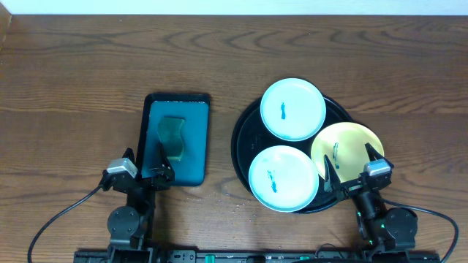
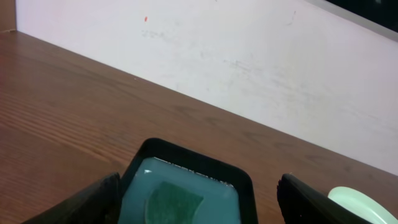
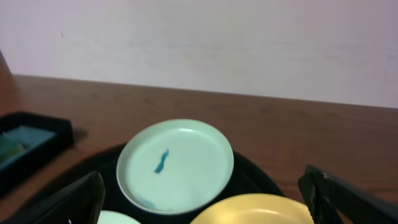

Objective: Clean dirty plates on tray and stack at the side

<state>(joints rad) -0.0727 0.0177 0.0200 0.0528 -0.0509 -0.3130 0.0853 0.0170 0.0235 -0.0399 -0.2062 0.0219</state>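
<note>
The near mint-white plate's unsmeared rim (image 1: 317,176) is below, beside the yellow plate (image 1: 346,148), so my right gripper needs to tip and go down to the left in the overhead view next.
Three plates lie on the round black tray (image 1: 245,139). A mint-white plate (image 1: 293,109) with a blue smear sits at the far side and shows in the right wrist view (image 3: 176,165). A second mint-white plate (image 1: 284,178) with a blue smear lies at the near left. A pale yellow plate (image 1: 346,148) with a small blue smear lies at the right, its far edge in the right wrist view (image 3: 261,210). My right gripper (image 1: 354,166) is open and empty over the yellow plate's near edge. My left gripper (image 1: 148,172) is open and empty over the teal tray's near end.
A teal rectangular tray (image 1: 191,139) with a black rim lies left of the black tray and holds a green sponge (image 1: 172,138). It shows in the left wrist view (image 2: 186,186). A pale wall (image 2: 249,56) runs behind the wooden table (image 1: 73,80).
</note>
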